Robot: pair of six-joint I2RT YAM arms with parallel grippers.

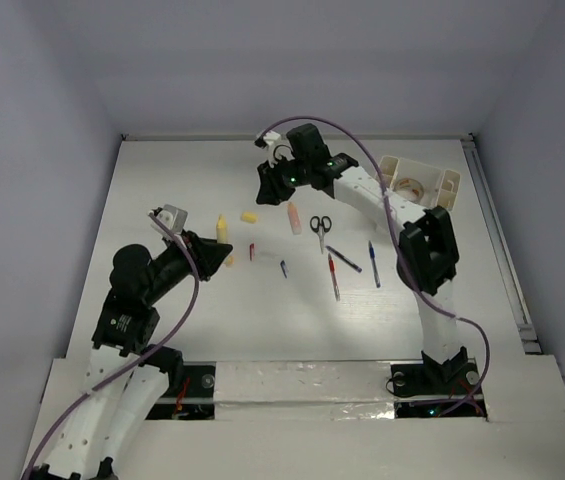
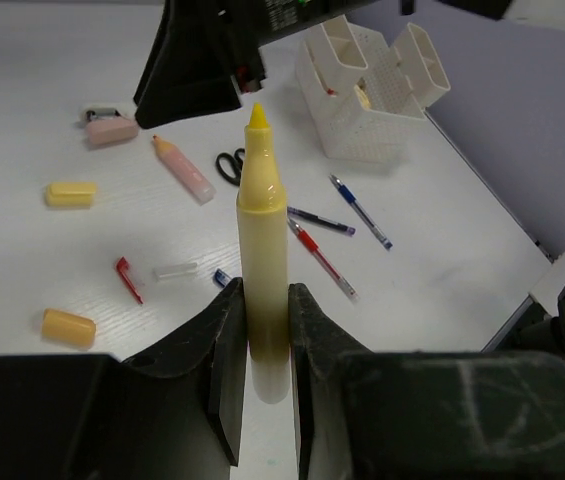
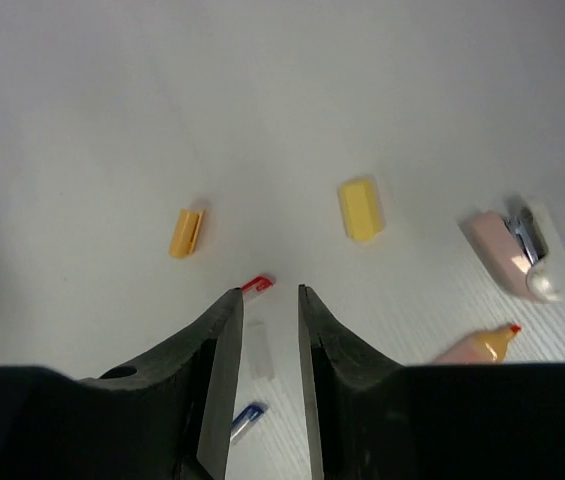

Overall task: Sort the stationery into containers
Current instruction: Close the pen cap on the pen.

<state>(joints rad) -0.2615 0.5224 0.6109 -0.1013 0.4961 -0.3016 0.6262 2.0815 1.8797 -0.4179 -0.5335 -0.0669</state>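
Note:
Next, the right gripper lowers to the left in the top view and spreads around the yellow cap (image 1: pixel 249 217) (image 3: pixel 361 210), since the cap lies loose below, outside its fingers.
My left gripper (image 1: pixel 220 256) (image 2: pixel 260 330) is shut on a pale yellow highlighter (image 2: pixel 260 230), uncapped, tip pointing away; it also shows in the top view (image 1: pixel 222 230). My right gripper (image 1: pixel 270 182) (image 3: pixel 269 292) is open and empty above the table's far middle, over a red cap (image 3: pixel 256 285) and a clear cap (image 3: pixel 259 362). The cream-white organizer (image 1: pixel 417 185) (image 2: pixel 362 90) stands at the far right. Scissors (image 1: pixel 320 225), a pink highlighter (image 1: pixel 294 217), a red pen (image 1: pixel 333 275) and blue pens (image 1: pixel 374 263) lie mid-table.
A yellow highlighter cap (image 3: pixel 359 209), an orange cap (image 3: pixel 187 232), a blue cap (image 3: pixel 246 421) and a pink item with a metal clip (image 3: pixel 512 255) lie loose near the right gripper. Grey walls enclose the table on three sides.

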